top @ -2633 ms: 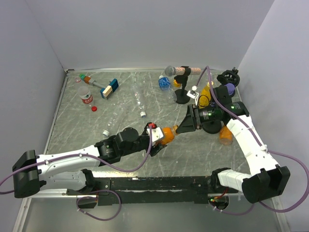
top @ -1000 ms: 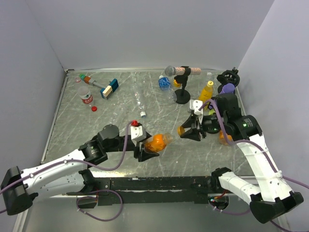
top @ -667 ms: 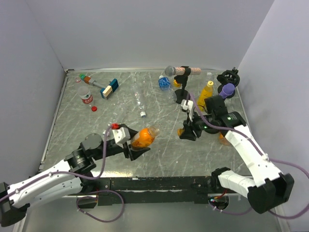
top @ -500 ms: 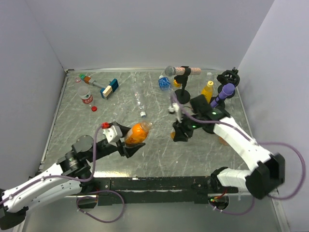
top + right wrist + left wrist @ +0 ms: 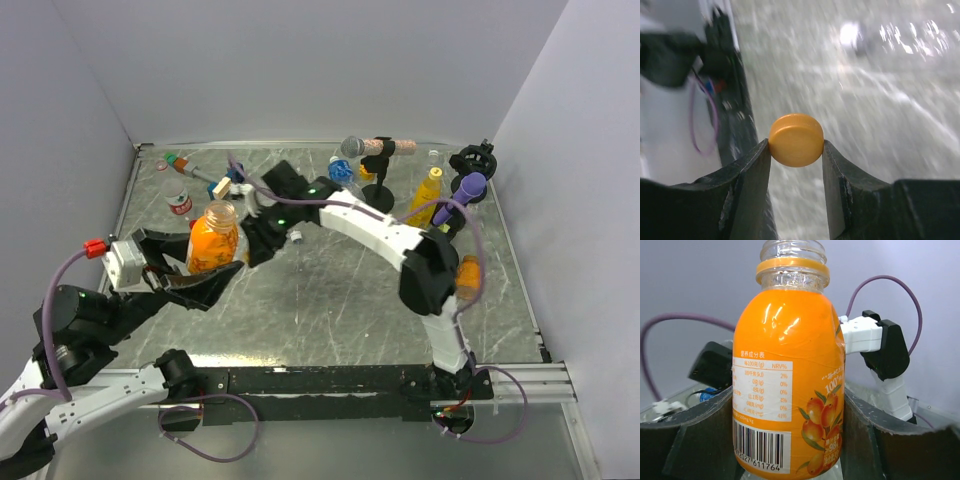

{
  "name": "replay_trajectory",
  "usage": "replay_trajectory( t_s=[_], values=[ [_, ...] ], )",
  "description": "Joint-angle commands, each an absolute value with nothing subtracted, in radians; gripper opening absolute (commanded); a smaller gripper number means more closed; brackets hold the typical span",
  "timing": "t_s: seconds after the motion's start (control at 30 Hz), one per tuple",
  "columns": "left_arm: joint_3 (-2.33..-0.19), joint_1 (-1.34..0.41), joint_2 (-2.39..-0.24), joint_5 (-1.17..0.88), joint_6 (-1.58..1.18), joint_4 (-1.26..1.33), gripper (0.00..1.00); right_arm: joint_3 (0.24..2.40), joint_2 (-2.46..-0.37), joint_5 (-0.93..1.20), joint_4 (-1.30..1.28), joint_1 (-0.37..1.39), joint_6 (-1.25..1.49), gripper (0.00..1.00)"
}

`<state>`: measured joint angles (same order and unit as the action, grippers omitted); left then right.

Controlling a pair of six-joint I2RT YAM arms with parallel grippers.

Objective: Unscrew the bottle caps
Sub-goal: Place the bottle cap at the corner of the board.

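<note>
Next, my right gripper moves down past the held bottle toward the red-label bottle, then releases the cap over the table (image 5: 801, 106).
My left gripper (image 5: 790, 432) is shut on a squat orange bottle (image 5: 790, 370) and holds it upright, well above the table's left side. The bottle's (image 5: 213, 243) neck is open, with no cap on it. My right gripper (image 5: 796, 150) is shut on a small ribbed orange bottle cap (image 5: 796, 140), pinched at the fingertips over the marbled table. In the top view my right arm reaches far across to the left. Its gripper (image 5: 254, 242) hangs just right of the held bottle, and the cap is too small to make out there.
A clear red-label bottle (image 5: 178, 200) stands at the back left. A blue-label bottle (image 5: 340, 172), a grey microphone on a stand (image 5: 352, 148), a yellow bottle (image 5: 428, 190) and a purple microphone (image 5: 468, 187) are at the back right. Another orange bottle (image 5: 467, 275) lies right. A clear bottle with a white cap (image 5: 297, 237) lies mid-table.
My left arm has pulled back and left, raising the orange bottle and turning it upright. My right arm has swung from the right side across to the left, with the orange cap.
</note>
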<state>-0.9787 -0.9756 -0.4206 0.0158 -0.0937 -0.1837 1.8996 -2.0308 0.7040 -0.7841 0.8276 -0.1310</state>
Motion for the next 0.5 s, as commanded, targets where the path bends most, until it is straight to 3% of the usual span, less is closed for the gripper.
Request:
replay_trajectory(
  t_s=[0.0, 0.17, 0.47],
  values=[
    [-0.999, -0.974, -0.425, 0.063, -0.106, -0.259, 0.12, 2.090, -2.173, 0.733, -0.668, 0.876, 0.188, 0.13],
    [-1.003, -0.974, -0.443, 0.075, -0.106, -0.270, 0.12, 2.186, -2.281, 0.646, -0.479, 0.913, 0.429, 0.12],
    [-0.988, -0.974, -0.451, 0.100, -0.129, -0.265, 0.12, 2.344, -2.447, 0.240, -0.335, 0.963, 0.577, 0.15]
  ],
)
